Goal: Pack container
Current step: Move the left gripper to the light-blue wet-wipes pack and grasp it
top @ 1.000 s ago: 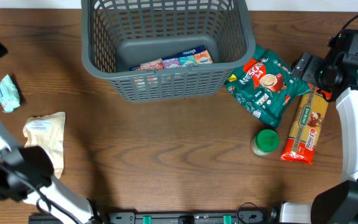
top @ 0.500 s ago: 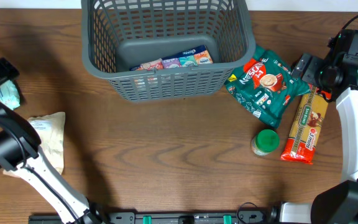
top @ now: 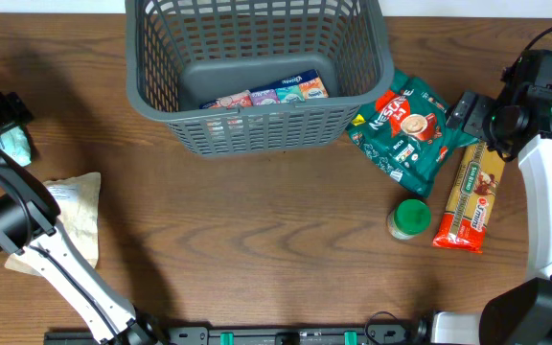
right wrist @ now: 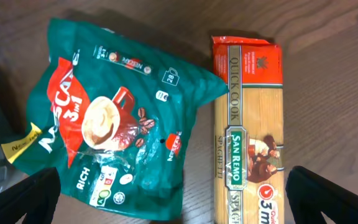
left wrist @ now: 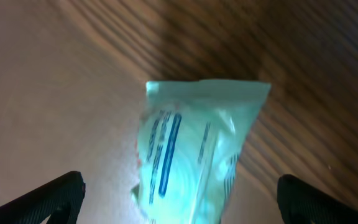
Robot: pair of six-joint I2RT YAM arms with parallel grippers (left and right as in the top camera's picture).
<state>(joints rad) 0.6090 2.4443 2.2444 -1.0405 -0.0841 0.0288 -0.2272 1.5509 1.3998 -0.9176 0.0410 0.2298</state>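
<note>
The sachet is below my left gripper's open fingers, between them, so the gripper should next lower them down past the long sides of the pale teal sachet (top: pixel 13 146) (left wrist: pixel 184 162) and close.
The dark grey slotted basket (top: pixel 257 125) stands at the back middle, with a flat colourful packet (top: pixel 266 96) on its base. My left gripper (top: pixel 6 113) is open at the far left, its fingers either side of a pale teal sachet (top: pixel 13 146), which shows in the lower middle of the left wrist view (left wrist: pixel 194 155). My right gripper (top: pixel 470 111) is open above the edge between a green Nescafe bag (top: pixel 408 129) and an orange spaghetti pack (top: pixel 470 196). Both show in the right wrist view, the bag (right wrist: pixel 110 137) to the left of the spaghetti (right wrist: pixel 247 137).
A cream pouch (top: pixel 73 216) lies at the left, below the sachet. A small green-lidded jar (top: pixel 410 218) stands beside the spaghetti pack. The table's front edge runs along the bottom.
My left arm came down at the far left edge, bringing its gripper low over the teal sachet. My right gripper shifted only slightly.
</note>
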